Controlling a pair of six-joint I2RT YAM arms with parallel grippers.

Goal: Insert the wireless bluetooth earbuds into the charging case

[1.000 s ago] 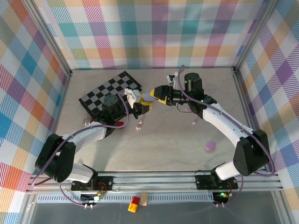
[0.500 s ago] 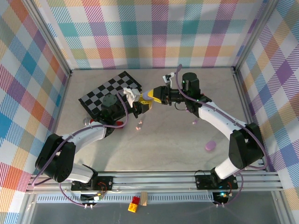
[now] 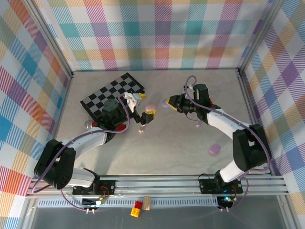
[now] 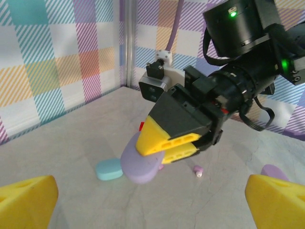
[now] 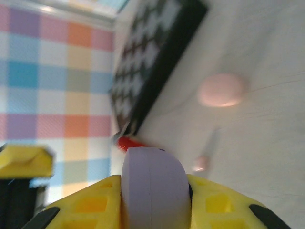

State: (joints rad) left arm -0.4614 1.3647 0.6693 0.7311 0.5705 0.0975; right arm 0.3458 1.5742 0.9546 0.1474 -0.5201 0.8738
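The robot's right gripper lowers the purple oval charging case next onto the bare tabletop beside the pink case and will release it there, because that spot is empty.
My right gripper is shut on a purple oval charging case, held edge-on between its yellow fingers above the table; the same case hangs just above the table. My left gripper stands open to its left with nothing between its fingertips. A pink case lies on the table between the two grippers. A teal case lies beyond the purple one. Tiny earbuds lie loose: two pink earbuds near the left gripper, another earbud under the right arm.
A black-and-white checkerboard lies at the back left, with a red piece beside the left arm. A purple oval piece lies at the front right. Plaid walls close in the table on three sides.
The left gripper has opened and let go of the purple case. The right gripper closed on the case and drew it back to the right.
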